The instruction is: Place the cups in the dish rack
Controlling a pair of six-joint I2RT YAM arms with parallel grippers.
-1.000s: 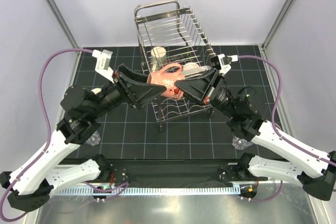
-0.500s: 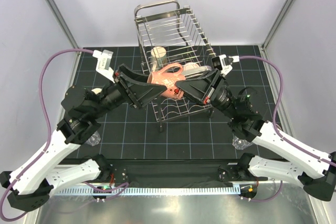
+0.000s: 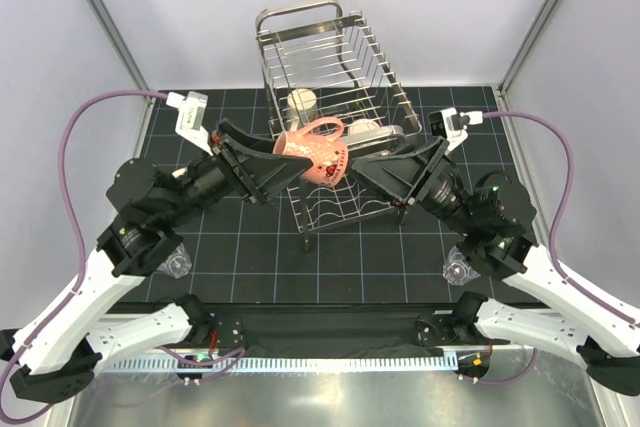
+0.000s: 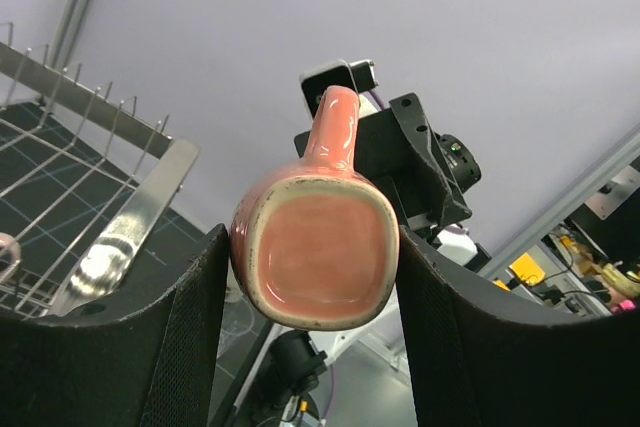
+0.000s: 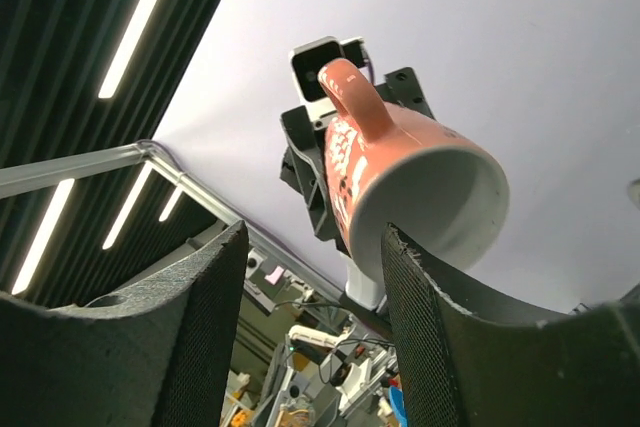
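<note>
I next tip my left gripper down and move it outward over the rack's upper wires, which lie outward of it, to release the salmon pink mug (image 3: 316,153).
A salmon pink mug (image 3: 316,153) hangs tilted on its side above the front of the steel dish rack (image 3: 330,57). My left gripper (image 3: 298,161) is shut on it. In the left wrist view the mug's base (image 4: 320,259) sits pinched between both pads, handle pointing up. My right gripper (image 3: 358,170) stands open just to the right of the mug's mouth. In the right wrist view the mug (image 5: 420,182) is beyond the fingers, its rim by the right-hand fingertip (image 5: 400,247). A cream cup (image 3: 302,102) and a pale cup (image 3: 365,130) stand in the rack.
One clear glass tumbler (image 3: 178,263) lies on the black mat by the left arm. Another tumbler (image 3: 460,270) sits by the right arm. Grey walls and frame posts close the workspace on three sides.
The right gripper has opened off the pink mug and drawn back to the right. The left gripper keeps the mug and has shifted it slightly up and left.
</note>
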